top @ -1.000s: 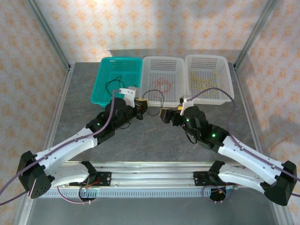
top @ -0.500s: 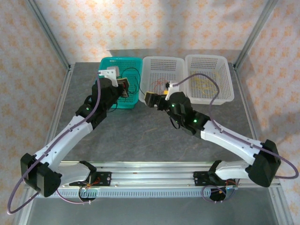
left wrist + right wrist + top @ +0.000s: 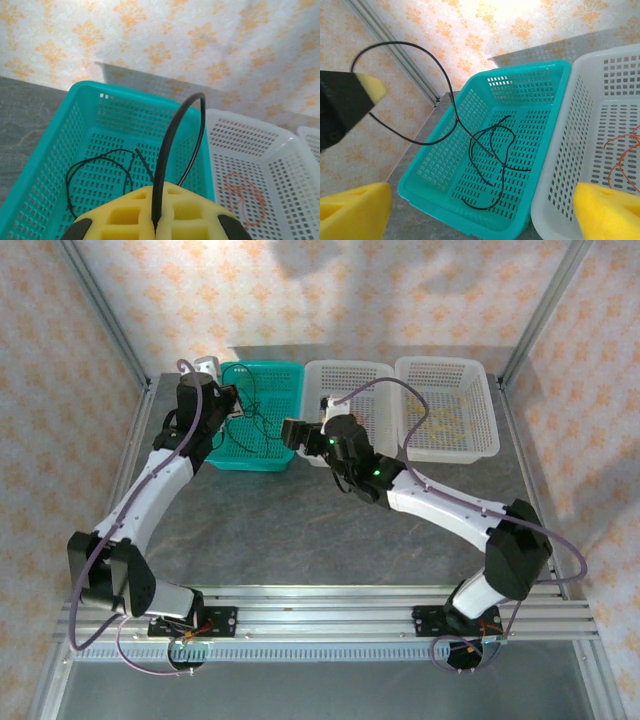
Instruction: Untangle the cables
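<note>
My left gripper next brings the held black cable down toward the basket's bottom, to release it in the teal basket [image 3: 215, 445].
My left gripper [image 3: 156, 202] is shut on a black cable [image 3: 172, 130], pinched between its yellow pads. That cable arches up and drops into the teal basket [image 3: 80, 115], where more black cable [image 3: 495, 150] lies looped on the floor. From above, the left gripper [image 3: 228, 400] hovers at the teal basket's [image 3: 215, 445] back left, with the black cable [image 3: 250, 412] trailing inside. My right gripper [image 3: 296, 432] stands open by the teal basket's right front corner, nothing between its fingers [image 3: 352, 212]. An orange-red cable [image 3: 245, 192] lies in the middle white basket [image 3: 285, 155]. A yellow cable [image 3: 445, 420] lies in the right white basket [image 3: 487, 410].
The three baskets stand side by side at the back of the grey table [image 3: 300, 530]. Metal frame posts [image 3: 105, 320] rise at both back corners. The right arm's lilac-grey cable loops over the white baskets.
Both arms swung back and left. The left gripper carried the black cable from in front of the middle basket to over the teal basket. The right gripper followed leftwards, still open.
</note>
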{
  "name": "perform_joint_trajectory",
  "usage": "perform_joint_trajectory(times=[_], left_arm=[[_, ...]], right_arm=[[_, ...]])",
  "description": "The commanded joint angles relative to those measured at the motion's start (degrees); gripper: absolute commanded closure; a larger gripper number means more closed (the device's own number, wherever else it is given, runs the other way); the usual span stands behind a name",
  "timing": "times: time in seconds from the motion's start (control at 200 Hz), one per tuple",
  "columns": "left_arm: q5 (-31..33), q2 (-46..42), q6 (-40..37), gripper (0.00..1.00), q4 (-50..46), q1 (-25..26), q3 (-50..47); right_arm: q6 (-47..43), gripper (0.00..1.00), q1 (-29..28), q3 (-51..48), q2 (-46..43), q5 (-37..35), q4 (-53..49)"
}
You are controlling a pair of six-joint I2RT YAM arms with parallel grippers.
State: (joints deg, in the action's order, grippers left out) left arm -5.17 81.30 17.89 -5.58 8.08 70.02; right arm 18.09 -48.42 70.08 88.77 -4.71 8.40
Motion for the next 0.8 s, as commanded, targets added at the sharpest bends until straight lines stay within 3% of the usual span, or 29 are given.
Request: perform_joint_trajectory(times=[0.0, 0.641, 0.796], left_arm=[[-4.1, 3.25, -0.5, 1.0, 1.9, -1.78, 2.97], [-3.56, 26.06, 1.5, 1.0, 1.33, -3.77, 14.35], [-4.81, 29.44, 2.88, 0.74, 1.07, -4.36, 14.94]], right_arm=[[1.26, 0.08, -0.09, 1.04, -0.08, -0.91, -0.12], [3.53, 0.06, -0.09, -12.15, -10.31, -4.64, -0.58], [3.66, 0.06, -0.09, -12.78, -11.42, -5.35, -1.11]])
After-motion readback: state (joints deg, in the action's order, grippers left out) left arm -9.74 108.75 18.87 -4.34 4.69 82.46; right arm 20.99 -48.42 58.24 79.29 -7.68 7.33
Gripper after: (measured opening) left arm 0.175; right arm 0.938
